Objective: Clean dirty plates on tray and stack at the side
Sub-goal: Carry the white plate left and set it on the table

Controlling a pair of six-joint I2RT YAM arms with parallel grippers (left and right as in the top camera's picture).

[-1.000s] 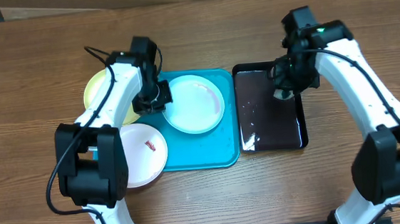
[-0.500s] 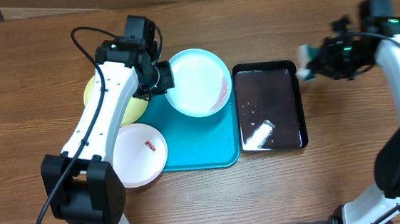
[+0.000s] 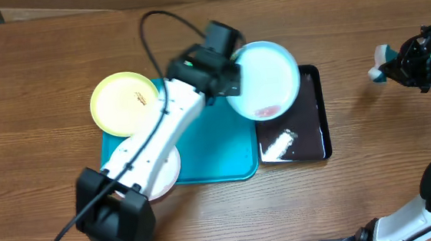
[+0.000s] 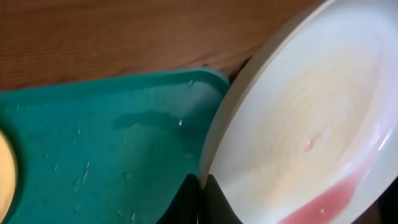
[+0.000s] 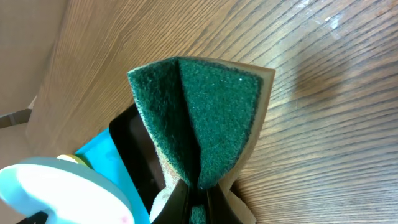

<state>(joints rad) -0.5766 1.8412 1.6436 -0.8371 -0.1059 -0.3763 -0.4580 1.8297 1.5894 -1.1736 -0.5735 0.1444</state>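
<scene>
The left gripper tilts over the black tray to drain the smear [image 4: 329, 199] next. It then moves down to the bare wood past the yellow-green plate and releases the pale blue plate's rim.
My left gripper [image 3: 228, 79] is shut on the rim of the pale blue plate [image 3: 264, 78] and holds it tilted above the black tray, with a pink-red smear [image 4: 329, 199] pooled at its low edge. The yellow-green plate [image 3: 124, 103] lies at the far left corner of the turquoise tray [image 3: 218, 147]. The white plate [image 3: 171, 164] lies at the tray's near left, mostly hidden under my left arm. My right gripper [image 3: 393, 62] is shut on a folded green sponge [image 5: 199, 112], lifted above the wood at the far right, away from the plates.
A glossy black tray [image 3: 303, 137] stands right of the turquoise tray and shows a white reflection of light [image 3: 278, 146]. The wooden table [image 3: 373, 170] lies all around.
My left arm has lifted the pale blue plate off the turquoise tray and carried it right, over the black tray. My right gripper has moved right with the sponge, off the black tray.
</scene>
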